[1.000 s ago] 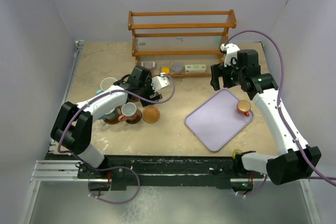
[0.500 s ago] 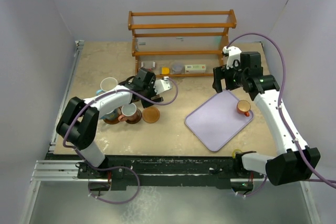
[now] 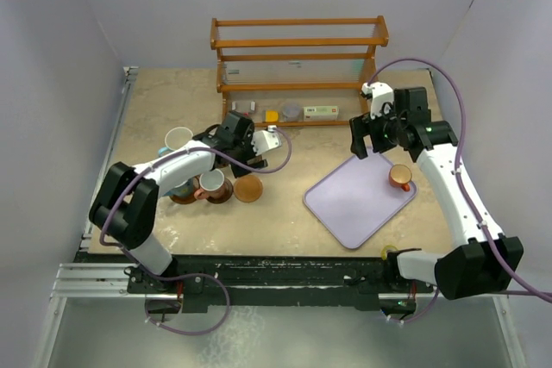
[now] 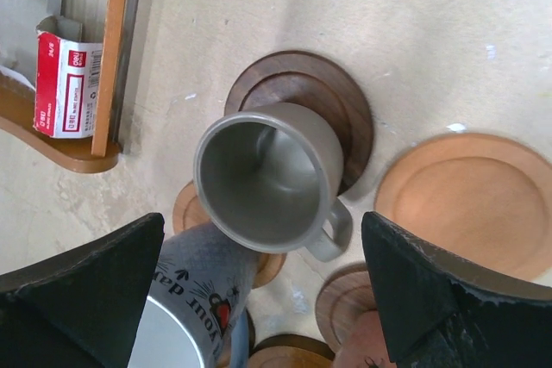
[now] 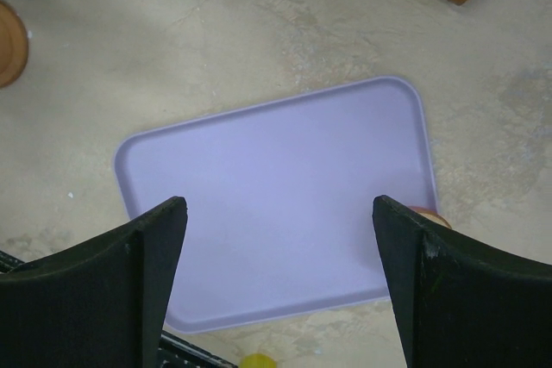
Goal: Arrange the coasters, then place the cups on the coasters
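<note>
My right gripper moves down and to its right in the top view onto the orange cup's far rim next, since the orange cup (image 3: 399,177) sits that way.
In the left wrist view a grey cup (image 4: 272,177) stands upright on a dark coaster (image 4: 336,92), handle toward the lower right. My left gripper (image 4: 261,221) is open, its fingers wide on either side of and above the cup, not touching it. Around it lie a large light orange coaster (image 4: 470,196), a small light coaster (image 4: 188,213) and a brown coaster (image 4: 345,299). A light blue printed cup (image 4: 194,286) leans in beside it. My right gripper (image 5: 278,204) hangs open and empty over the lavender tray (image 5: 129,148). An orange cup (image 3: 399,177) sits on the tray's right side.
A wooden rack (image 3: 297,58) stands at the back, with a yellow item (image 3: 272,115), a grey item (image 3: 291,111) and a small box (image 3: 321,112) on its low shelf. Another light blue cup (image 3: 178,138) and a brownish cup (image 3: 211,183) crowd the left cluster.
The left gripper has shifted slightly over the cup cluster and the left elbow has swung. The right gripper has edged a little right and toward the tray. Both stay open.
</note>
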Robot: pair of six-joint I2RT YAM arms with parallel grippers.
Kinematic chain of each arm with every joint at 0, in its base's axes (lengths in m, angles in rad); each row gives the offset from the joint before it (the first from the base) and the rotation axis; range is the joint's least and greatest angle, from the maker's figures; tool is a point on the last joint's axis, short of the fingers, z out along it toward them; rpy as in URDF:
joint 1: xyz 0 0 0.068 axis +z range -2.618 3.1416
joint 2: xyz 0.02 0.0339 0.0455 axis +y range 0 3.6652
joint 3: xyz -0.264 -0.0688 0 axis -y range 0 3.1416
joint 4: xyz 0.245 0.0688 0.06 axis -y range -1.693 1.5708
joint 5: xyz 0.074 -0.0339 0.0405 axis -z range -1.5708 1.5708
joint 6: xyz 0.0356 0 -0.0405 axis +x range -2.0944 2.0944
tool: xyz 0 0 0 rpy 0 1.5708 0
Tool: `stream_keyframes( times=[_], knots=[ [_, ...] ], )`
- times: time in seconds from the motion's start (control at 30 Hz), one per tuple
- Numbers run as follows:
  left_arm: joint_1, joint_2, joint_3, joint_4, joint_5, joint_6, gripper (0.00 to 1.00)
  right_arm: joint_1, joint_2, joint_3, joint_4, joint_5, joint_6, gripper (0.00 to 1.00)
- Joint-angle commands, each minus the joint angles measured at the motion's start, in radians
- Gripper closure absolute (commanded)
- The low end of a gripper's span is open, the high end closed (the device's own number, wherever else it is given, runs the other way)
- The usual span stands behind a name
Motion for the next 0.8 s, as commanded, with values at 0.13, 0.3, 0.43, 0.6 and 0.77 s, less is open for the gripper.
stream_keyframes(
  times=[0.13, 0.3, 0.43, 0.6, 0.77],
  knots=[
    [-0.004, -0.180, 0.058, -0.047, 0.199, -0.091, 0.07, -0.052, -0.012, 0.007, -0.054, 0.001, -0.132, 0.10],
    [-0.004, -0.248, 0.051, -0.053, 0.217, -0.125, 0.07, -0.113, 0.002, 0.017, -0.090, 0.007, -0.204, 0.09],
    [-0.003, -0.293, 0.035, -0.048, 0.209, -0.150, 0.07, -0.199, 0.030, 0.029, -0.121, -0.001, -0.296, 0.11],
    [-0.004, -0.333, 0.015, -0.044, 0.193, -0.164, 0.07, -0.297, 0.093, 0.047, -0.158, -0.011, -0.452, 0.14],
    [-0.004, -0.358, 0.002, -0.041, 0.187, -0.168, 0.07, -0.367, 0.209, 0.093, -0.221, -0.006, -0.613, 0.23]
  ],
)
